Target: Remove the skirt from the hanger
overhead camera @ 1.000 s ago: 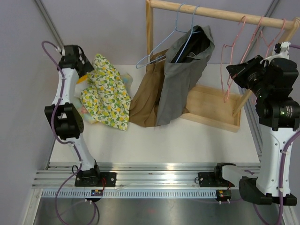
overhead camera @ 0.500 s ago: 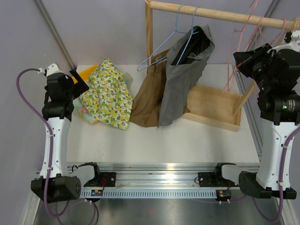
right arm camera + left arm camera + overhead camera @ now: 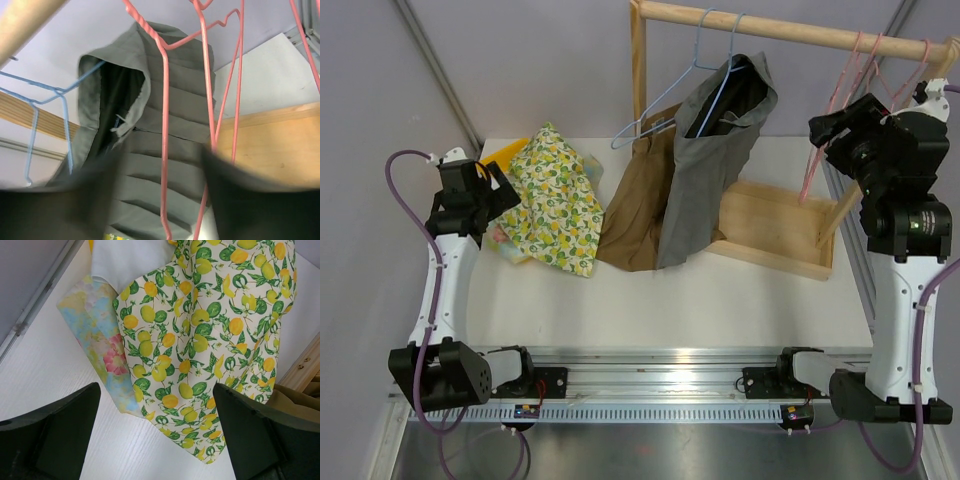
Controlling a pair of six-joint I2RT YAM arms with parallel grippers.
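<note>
My right gripper moves to the left in the top view onto the blue hanger's sloping arm (image 3: 719, 93) (image 3: 66, 123) next, because the grey skirt hangs there.
A grey pleated skirt (image 3: 710, 170) hangs from a blue hanger (image 3: 705, 60) on the wooden rod (image 3: 770, 28); the right wrist view shows its pleats (image 3: 150, 195). A brown skirt (image 3: 635, 210) droops beside it to the table. A lemon-print skirt (image 3: 555, 200) lies flat at the left. My left gripper (image 3: 492, 185) hovers open above that skirt's near edge (image 3: 200, 330), holding nothing (image 3: 156, 395). My right gripper (image 3: 835, 130) is up by the pink hangers (image 3: 840, 100), its blurred fingers apart around a pink wire (image 3: 162, 125) without pinching it.
A wooden tray base (image 3: 780, 235) of the rack sits under the rod at the right. A pastel cloth (image 3: 95, 335) lies partly under the lemon-print skirt. A second blue hanger (image 3: 640, 125) hangs left of the grey skirt. Metal frame posts flank the table.
My right gripper stayed up by the pink hangers and its jaws have come apart. The left arm pulled back and up from the lemon-print skirt, staying open.
</note>
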